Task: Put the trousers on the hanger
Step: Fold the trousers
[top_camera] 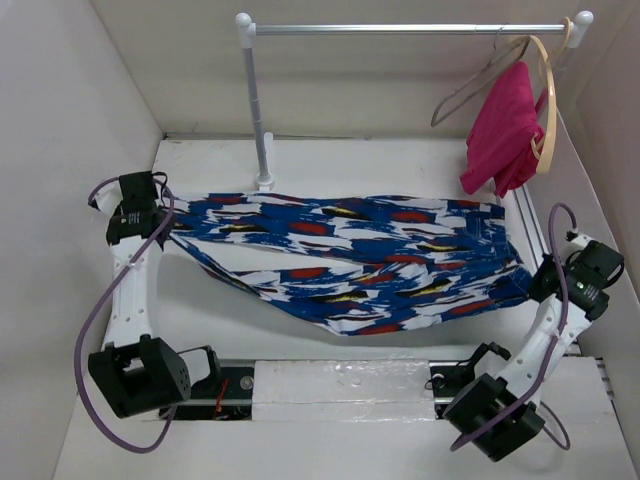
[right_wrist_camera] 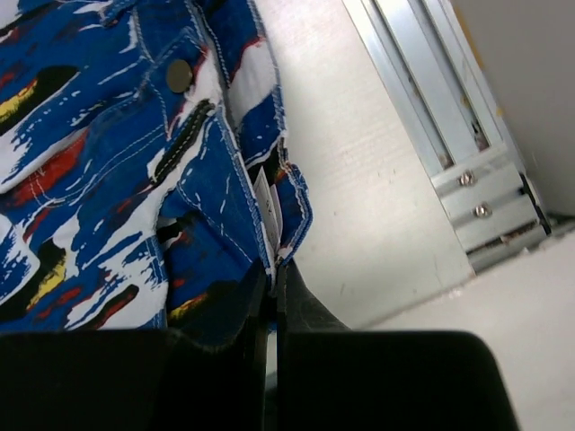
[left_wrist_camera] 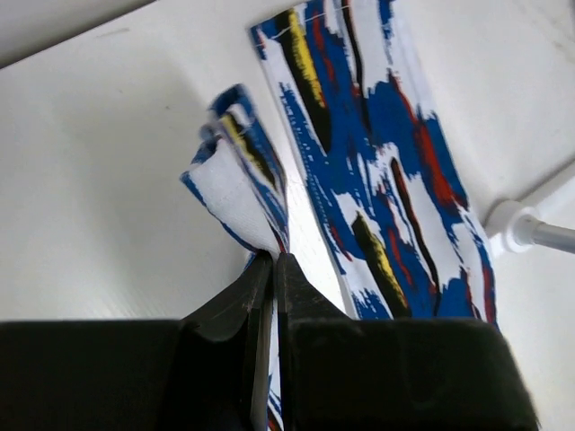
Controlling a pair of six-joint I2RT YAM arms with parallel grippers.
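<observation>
The near leg of the trousers is lying apart from the far leg. My right gripper will carry the near corner of the waistband outward onto its far corner by the bar [top_camera: 498,210].
The trousers [top_camera: 350,255], in a blue, white, red and black print, lie stretched across the table between both grippers. My left gripper [top_camera: 170,226] is shut on a leg hem at the left end; in the left wrist view the fingertips [left_wrist_camera: 274,262] pinch a fold of the trousers [left_wrist_camera: 243,189]. My right gripper [top_camera: 530,281] is shut on the waistband at the right end; in the right wrist view [right_wrist_camera: 274,271] the jaws clamp the trousers' waistband [right_wrist_camera: 108,135] near the button. The thin grey wire hanger [top_camera: 468,88] hangs on the rail at the back right, apart from both grippers.
A metal clothes rail [top_camera: 400,30] on a post [top_camera: 255,110] stands at the back; its foot shows in the left wrist view [left_wrist_camera: 514,224]. A pale wooden hanger [top_camera: 546,100] with a pink garment [top_camera: 505,130] hangs at the right. An aluminium track [right_wrist_camera: 431,90] runs along the right side.
</observation>
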